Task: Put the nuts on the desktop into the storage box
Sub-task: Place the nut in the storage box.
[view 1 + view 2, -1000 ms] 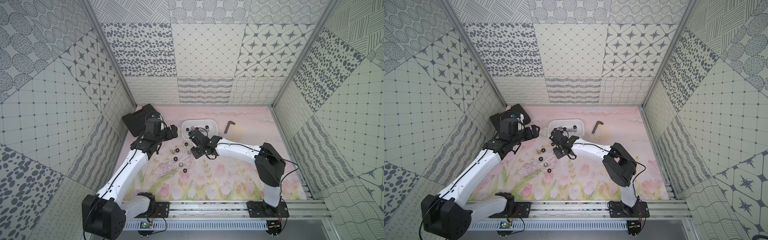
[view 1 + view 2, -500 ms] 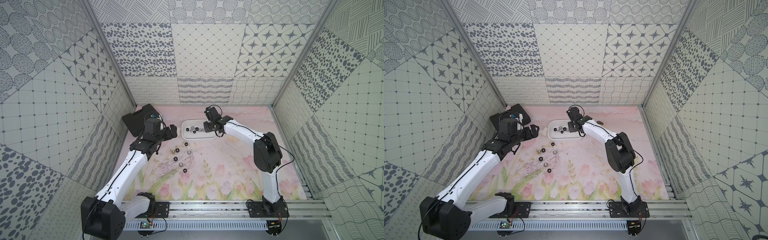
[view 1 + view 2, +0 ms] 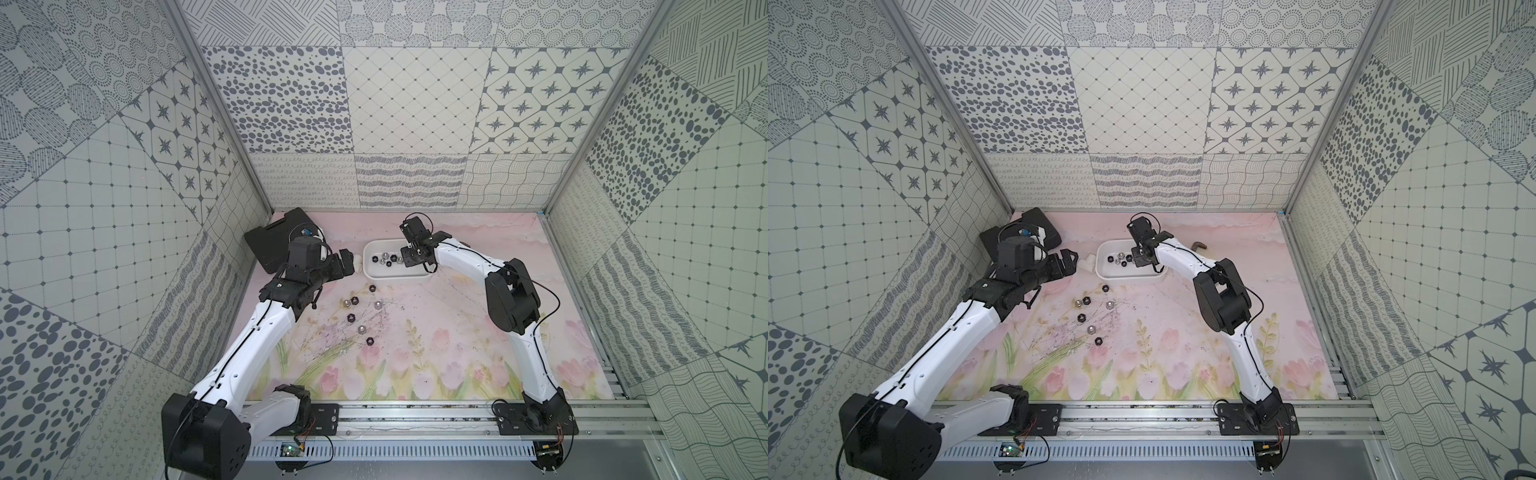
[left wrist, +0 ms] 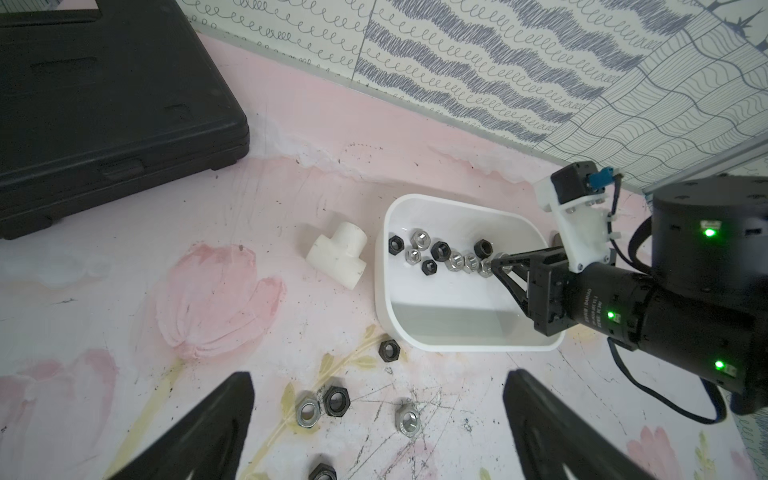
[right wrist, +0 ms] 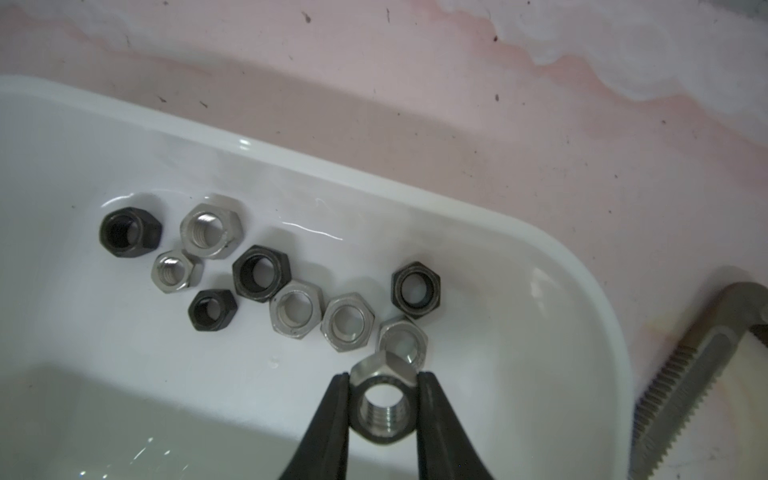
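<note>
I should move my right gripper outward over the silver nuts and down to release its nut on the storage box's bare bottom beyond them, because it's empty.
The white storage box (image 3: 370, 272) (image 5: 540, 237) stands at the back of the pink tulip desktop (image 3: 436, 316) and holds several black and silver nuts (image 5: 257, 272). My right gripper (image 5: 383, 378) (image 3: 409, 259) hangs over the box's right part, shut on a silver nut (image 5: 382, 409) just above the ones lying inside. Several more nuts (image 3: 355, 300) (image 4: 336, 401) lie loose on the desktop in front of the box. My left gripper (image 4: 379, 374) (image 3: 347, 266) hovers open left of the box, above those loose nuts, holding nothing.
A flat black case (image 3: 274, 241) lies in the back left corner, behind the left wrist. A white T-shaped fitting (image 4: 338, 253) sits just left of the box. A dark hooked piece with ridges (image 5: 706, 361) (image 3: 1200, 246) lies right of the box. Patterned walls close in three sides.
My right gripper has travelled from the loose nuts on the desktop back and up to over the box, carrying the silver nut. The left arm has barely moved.
</note>
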Motion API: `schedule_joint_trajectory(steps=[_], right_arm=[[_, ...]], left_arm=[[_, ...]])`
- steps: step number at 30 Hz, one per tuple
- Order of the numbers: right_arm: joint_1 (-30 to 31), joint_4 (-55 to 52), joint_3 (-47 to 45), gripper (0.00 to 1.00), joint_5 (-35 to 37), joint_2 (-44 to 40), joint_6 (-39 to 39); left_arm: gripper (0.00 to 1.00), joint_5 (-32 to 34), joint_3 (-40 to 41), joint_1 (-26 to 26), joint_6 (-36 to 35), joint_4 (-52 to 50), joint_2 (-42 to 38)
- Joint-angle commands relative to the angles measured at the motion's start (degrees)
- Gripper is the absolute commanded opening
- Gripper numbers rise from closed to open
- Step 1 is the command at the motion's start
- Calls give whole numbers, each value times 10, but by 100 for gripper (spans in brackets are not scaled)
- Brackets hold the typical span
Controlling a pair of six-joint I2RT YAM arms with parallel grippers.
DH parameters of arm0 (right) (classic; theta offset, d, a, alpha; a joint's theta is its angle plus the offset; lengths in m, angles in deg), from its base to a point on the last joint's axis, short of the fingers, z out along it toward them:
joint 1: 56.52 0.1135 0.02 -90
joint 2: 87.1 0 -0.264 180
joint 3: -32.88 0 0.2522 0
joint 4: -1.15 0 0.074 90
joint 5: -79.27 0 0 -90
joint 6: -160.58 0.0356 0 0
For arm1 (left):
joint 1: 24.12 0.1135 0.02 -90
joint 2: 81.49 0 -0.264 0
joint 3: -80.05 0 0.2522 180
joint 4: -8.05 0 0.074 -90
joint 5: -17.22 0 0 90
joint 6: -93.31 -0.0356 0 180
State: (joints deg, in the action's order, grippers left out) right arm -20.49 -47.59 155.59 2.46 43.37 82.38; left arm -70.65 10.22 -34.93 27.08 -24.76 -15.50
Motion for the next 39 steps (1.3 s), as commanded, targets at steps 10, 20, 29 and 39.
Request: schedule_joint_trajectory(steps=[10, 20, 29, 39], right_arm=[[3, 6, 114, 20, -4, 86, -12], [2, -1, 131, 29, 0, 112, -15], [3, 2, 136, 49, 4, 97, -16], [48, 22, 69, 50, -31, -30, -35]], left_arm=[[99, 10, 2, -1, -16, -2, 9], [99, 9, -1, -2, -18, 2, 20], [99, 7, -3, -1, -20, 3, 26], [99, 4, 0, -1, -19, 3, 23]])
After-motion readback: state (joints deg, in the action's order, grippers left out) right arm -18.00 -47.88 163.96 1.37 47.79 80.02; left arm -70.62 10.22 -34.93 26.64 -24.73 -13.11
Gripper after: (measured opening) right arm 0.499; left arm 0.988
